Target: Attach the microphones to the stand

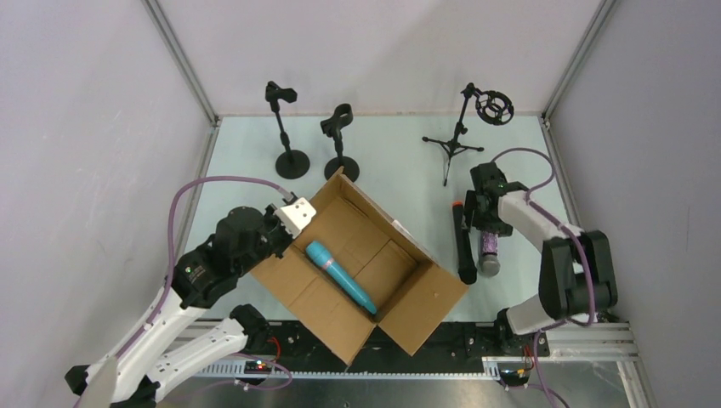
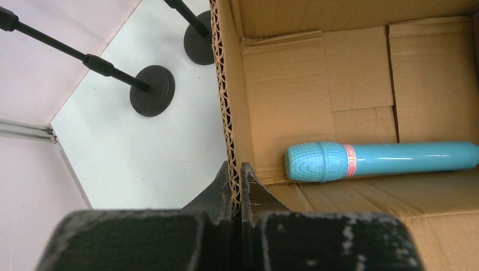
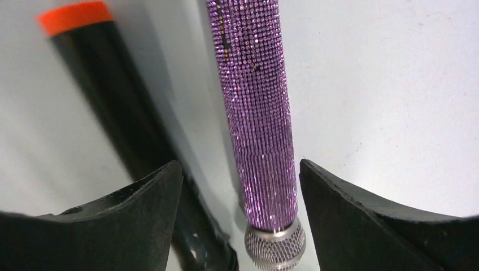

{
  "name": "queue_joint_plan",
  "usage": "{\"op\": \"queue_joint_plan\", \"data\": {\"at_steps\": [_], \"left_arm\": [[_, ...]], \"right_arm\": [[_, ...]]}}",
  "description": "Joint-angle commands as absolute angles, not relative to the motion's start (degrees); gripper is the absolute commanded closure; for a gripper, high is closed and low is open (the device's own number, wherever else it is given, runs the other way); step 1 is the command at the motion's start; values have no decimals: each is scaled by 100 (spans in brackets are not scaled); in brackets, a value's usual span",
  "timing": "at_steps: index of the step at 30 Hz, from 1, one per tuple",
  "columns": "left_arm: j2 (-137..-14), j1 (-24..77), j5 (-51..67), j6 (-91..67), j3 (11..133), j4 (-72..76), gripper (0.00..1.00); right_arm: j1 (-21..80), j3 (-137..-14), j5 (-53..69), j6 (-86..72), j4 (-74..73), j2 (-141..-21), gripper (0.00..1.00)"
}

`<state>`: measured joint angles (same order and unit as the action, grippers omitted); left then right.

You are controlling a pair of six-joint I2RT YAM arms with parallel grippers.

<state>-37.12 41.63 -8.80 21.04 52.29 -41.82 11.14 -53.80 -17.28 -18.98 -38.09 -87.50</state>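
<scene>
The light blue mic's band is to the left of my right gripper in the top view, so the gripper should next lift across to the box and come down onto the band.
The light blue mic lies inside the open cardboard box; it also shows in the left wrist view. My left gripper is shut on the box's left wall. The purple glitter mic with silver mesh head and the black mic with orange-red end lie side by side on the table right of the box. My right gripper is open above the purple mic, its fingers on either side of it. The black mic lies left of it.
Two round-base stands with clips stand behind the box. A tripod stand with a ring mount stands at the back right. White walls with metal frame rails enclose the table.
</scene>
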Motion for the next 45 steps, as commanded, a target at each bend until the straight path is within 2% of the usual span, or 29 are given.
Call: {"op": "queue_joint_plan", "data": {"at_steps": [1, 7, 9, 10, 14, 18, 22, 26, 33, 45], "left_arm": [[-3705, 4210, -790, 2244, 5465, -4185, 100], [-3762, 4220, -779, 2243, 5508, -4184, 100], [-3772, 4218, -783, 2250, 5524, -4179, 100], [-3780, 4219, -785, 2261, 5525, -4177, 100], [-3802, 4217, -778, 2320, 5519, -4187, 100], [-3805, 4213, -748, 2360, 5481, -4182, 100], [-3776, 4219, -715, 2373, 5467, -4187, 100], [-3677, 4220, -704, 2413, 5429, -4184, 100], [-3656, 4226, -735, 2369, 5427, -4184, 100], [-3674, 4219, -679, 2327, 5468, -4184, 100]], "right_arm": [[1329, -5772, -1461, -2170, -4001, -7727, 19], [2080, -7107, -2284, -2318, -4758, -6774, 20], [2754, -7749, -2619, -2332, -4883, -6517, 20], [3404, -8232, -2751, -2331, -5018, -6493, 20], [5806, -9849, -3903, -2133, -5719, -7268, 20], [6957, -10130, -3742, -2036, -5507, -7909, 20], [7192, -9322, -2404, -2323, -4559, -8226, 22], [7223, -8318, -1729, -2590, -3604, -8423, 23], [7284, -7695, -1333, -2637, -2879, -9199, 23], [7275, -7572, -1093, -2633, -2178, -10222, 23]]}}
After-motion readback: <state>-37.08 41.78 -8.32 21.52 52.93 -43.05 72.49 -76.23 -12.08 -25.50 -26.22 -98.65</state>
